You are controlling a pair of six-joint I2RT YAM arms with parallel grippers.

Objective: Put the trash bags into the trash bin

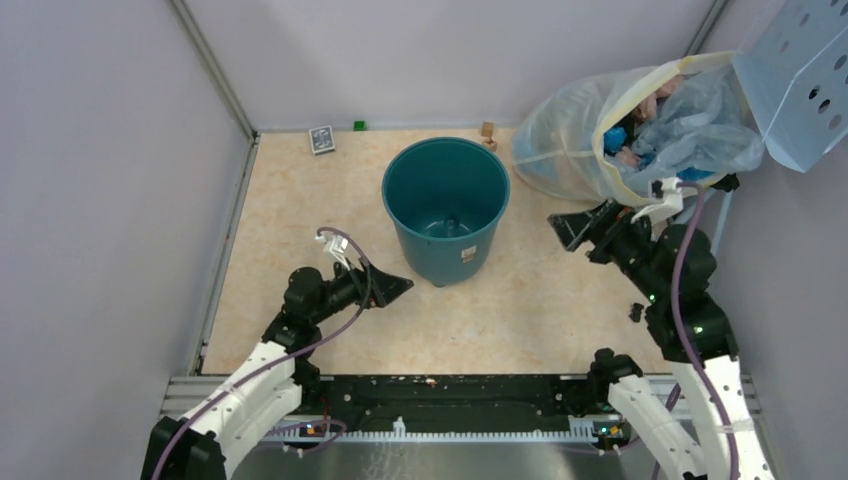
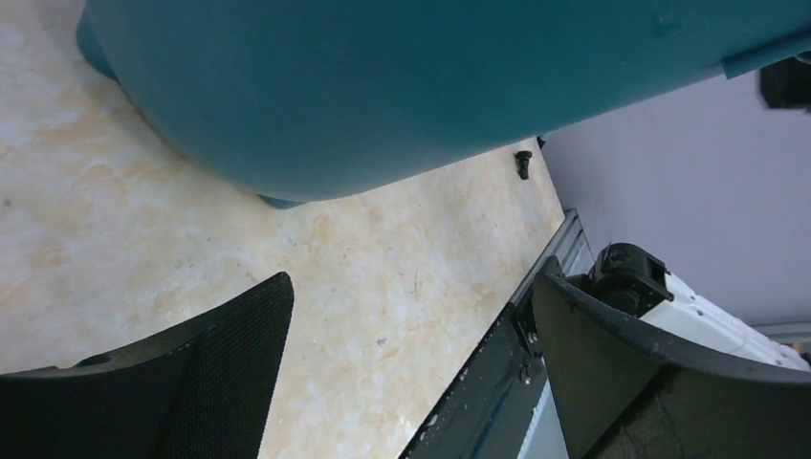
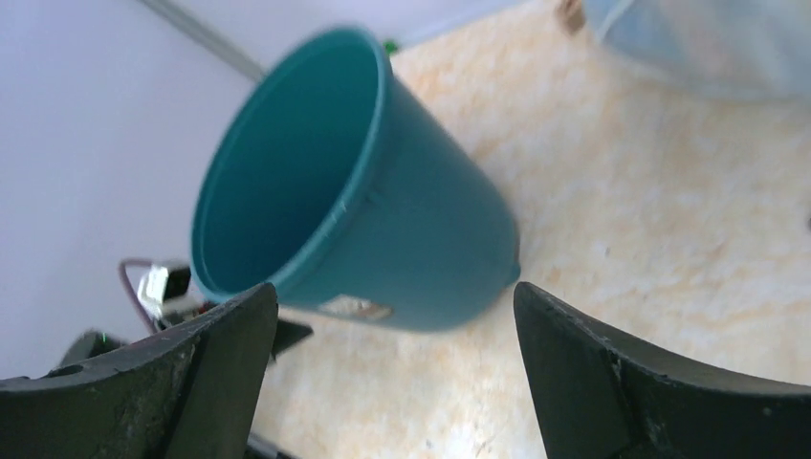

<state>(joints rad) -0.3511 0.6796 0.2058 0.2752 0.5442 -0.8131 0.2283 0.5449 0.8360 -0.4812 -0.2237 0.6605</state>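
My right gripper will turn away from the bin (image 1: 425, 250) and move onto the sack's pale-blue bag (image 1: 668, 148), because that bag lies outward and to the gripper's right in the top view.
The dark-teal trash bin (image 1: 425, 250) stands upright mid-table with a small white label (image 1: 467, 254) on its near side; inside, only its bare bottom shows. No loose pale-blue trash bag with white lettering is in view. My left gripper (image 1: 400, 288) is open and empty, low over the table just left of the bin's base; its wrist view shows the bin wall (image 2: 383, 86) close above the gripper (image 2: 411, 287). My right gripper (image 1: 575, 225) is open and empty, right of the bin and facing it. The right wrist view shows the bin (image 3: 421, 258) beyond the gripper (image 3: 394, 292).
A big yellowish translucent sack (image 1: 580, 140) stuffed with blue and pink bags lies at the back right, under a perforated pale-blue panel (image 1: 800, 80). A small card (image 1: 321, 139), a green cube (image 1: 359, 126) and wooden blocks (image 1: 487, 130) sit along the back wall. A small black part (image 1: 636, 310) lies at the right.
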